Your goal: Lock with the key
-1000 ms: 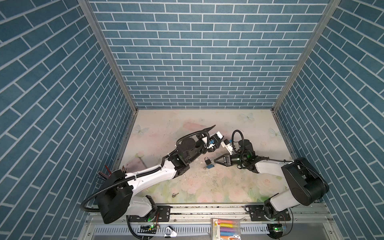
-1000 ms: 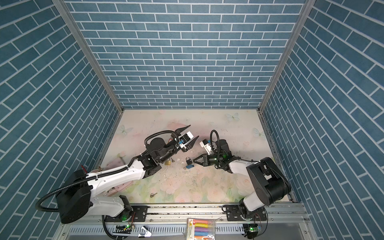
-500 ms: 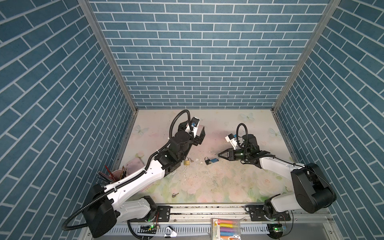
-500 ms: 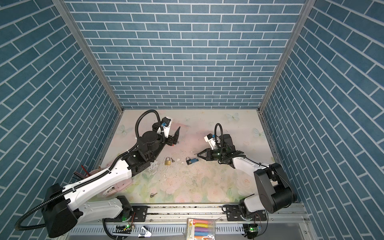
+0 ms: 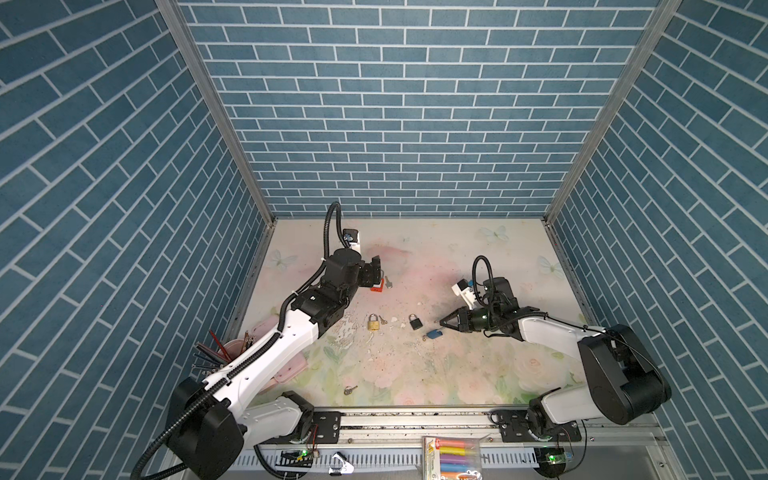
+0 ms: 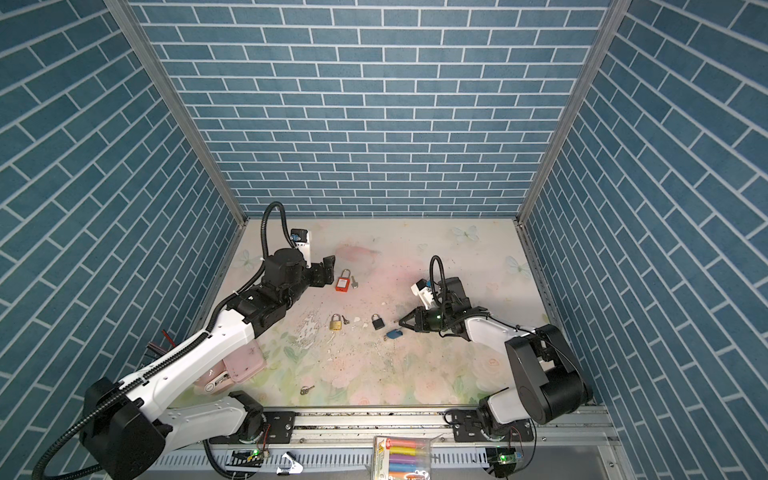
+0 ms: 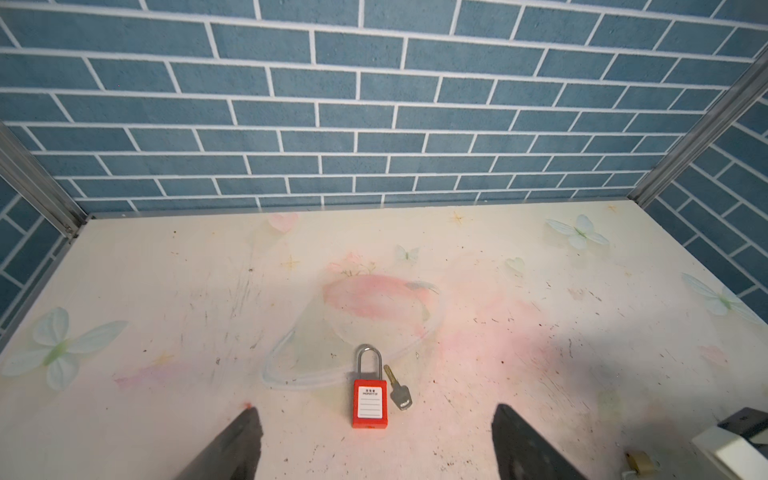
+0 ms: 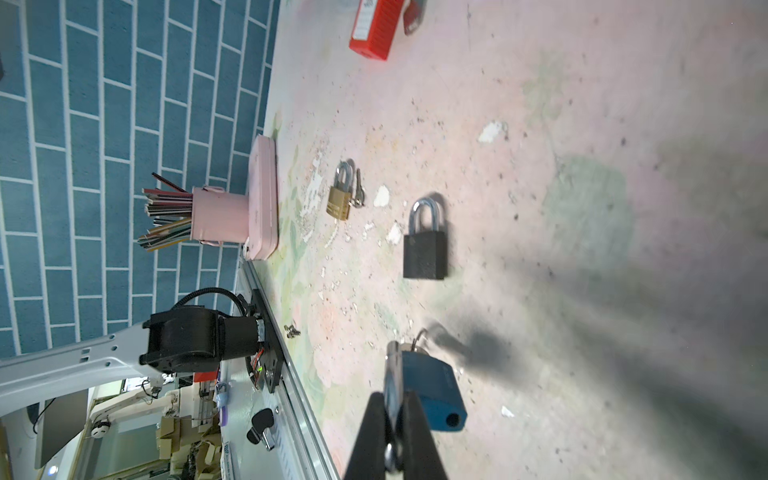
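Observation:
My right gripper moves down and back toward my base next, before it releases. The blue padlock [image 5: 439, 330] [image 8: 454, 419] it carries is still above the table, so it's too early to let go.
My right gripper [image 8: 394, 397] is shut and carries a blue padlock, with a silver piece showing at the fingertips. The blue padlock [image 8: 434, 390] is held above the table right beside that silver piece; it is not set down yet. In both top views this gripper [image 5: 442, 322] hovers low, just right of the blue padlock [image 5: 433, 333] it carries. My left gripper [image 7: 375, 409] is open, its fingers [image 7: 241, 440] wide on either side of a red padlock [image 7: 369, 397] with a loose key [image 7: 398, 388] beside it. Neither finger touches them.
A black padlock [image 5: 414, 321] and a brass padlock [image 5: 373, 323] with a small key lie mid-table. Another key [image 5: 350, 390] rests near the front edge. A pink pencil cup [image 8: 212, 218] and pink case [image 8: 264, 199] stand at the left wall.
My left gripper, already open, swung back-left to the red padlock. The right gripper drew back to the right with the blue padlock; the blue padlock stayed off the table.

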